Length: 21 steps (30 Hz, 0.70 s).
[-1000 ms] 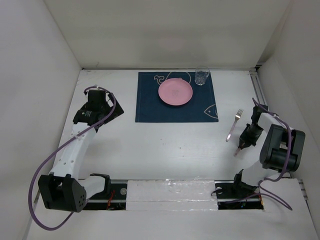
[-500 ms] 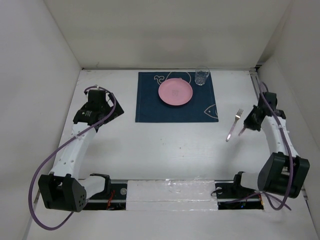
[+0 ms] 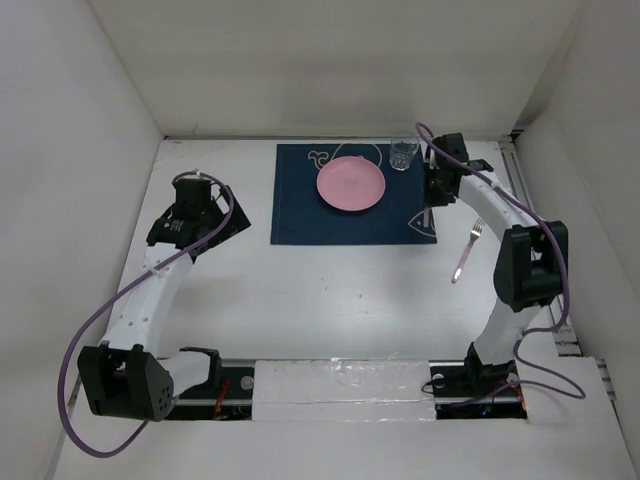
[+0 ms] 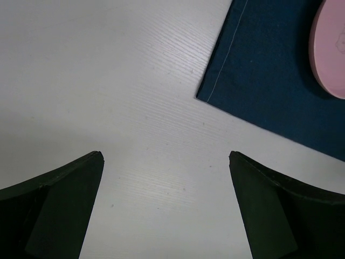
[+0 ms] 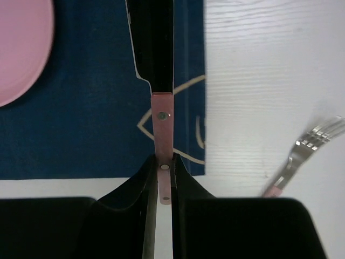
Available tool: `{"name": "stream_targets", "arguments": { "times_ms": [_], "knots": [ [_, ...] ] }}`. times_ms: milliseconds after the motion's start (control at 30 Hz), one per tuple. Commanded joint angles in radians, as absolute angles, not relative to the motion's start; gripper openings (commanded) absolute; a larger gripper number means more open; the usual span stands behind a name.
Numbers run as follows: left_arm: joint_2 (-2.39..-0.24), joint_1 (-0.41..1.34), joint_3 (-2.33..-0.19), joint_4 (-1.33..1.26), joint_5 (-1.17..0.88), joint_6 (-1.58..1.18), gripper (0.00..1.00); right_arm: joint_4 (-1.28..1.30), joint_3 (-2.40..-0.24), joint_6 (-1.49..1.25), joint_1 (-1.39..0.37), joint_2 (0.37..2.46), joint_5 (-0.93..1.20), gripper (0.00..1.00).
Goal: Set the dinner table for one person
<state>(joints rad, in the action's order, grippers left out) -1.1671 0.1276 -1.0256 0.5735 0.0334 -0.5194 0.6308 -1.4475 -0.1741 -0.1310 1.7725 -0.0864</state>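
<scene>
The knife in my right gripper goes left in the top view next, then down for release on the bare placemat between plate (image 3: 351, 184) and fish drawing.
My right gripper (image 5: 163, 162) is shut on a knife (image 5: 162, 116) by its pink handle. The shiny steel blade points away over the right part of the navy placemat (image 5: 81, 118), beside the fish drawing. In the top view this gripper (image 3: 430, 200) hovers at the placemat's (image 3: 300, 210) right edge. On the placemat are a pink plate (image 3: 351, 184) and a clear glass (image 3: 404, 152). A fork (image 3: 467, 250) lies on the white dinner table (image 3: 330, 300), right of the placemat. My left gripper (image 4: 166, 156) is open and empty over bare table, left of the placemat (image 4: 269, 81).
White walls close in the table on the left, back and right. The fork (image 5: 307, 154) shows blurred at the right of the right wrist view. The plate's edge (image 4: 331, 48) shows at the top right of the left wrist view. A metal rail (image 3: 520, 190) runs along the right wall.
My right arm has swung from the table's right side, near the fork, back and left to the placemat's right edge, with the knife. The left arm has not moved.
</scene>
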Motion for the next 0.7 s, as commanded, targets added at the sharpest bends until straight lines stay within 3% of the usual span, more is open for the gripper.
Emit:
{"name": "stream_targets", "arguments": {
  "times_ms": [0,433,667],
  "knots": [
    [-1.097,0.098,-1.049,0.537,0.011,-0.500,1.00,0.626,-1.543,-0.143,-0.182,1.822,-0.078,0.00],
    [-1.083,0.086,-1.031,0.526,0.021,-0.491,1.00,0.633,-1.632,-0.152,-0.213,2.025,-0.061,0.00],
    [-1.092,0.086,-1.031,0.517,0.012,-0.491,1.00,0.603,-1.574,-0.152,-0.213,2.025,-0.049,0.00]
  ]
}}
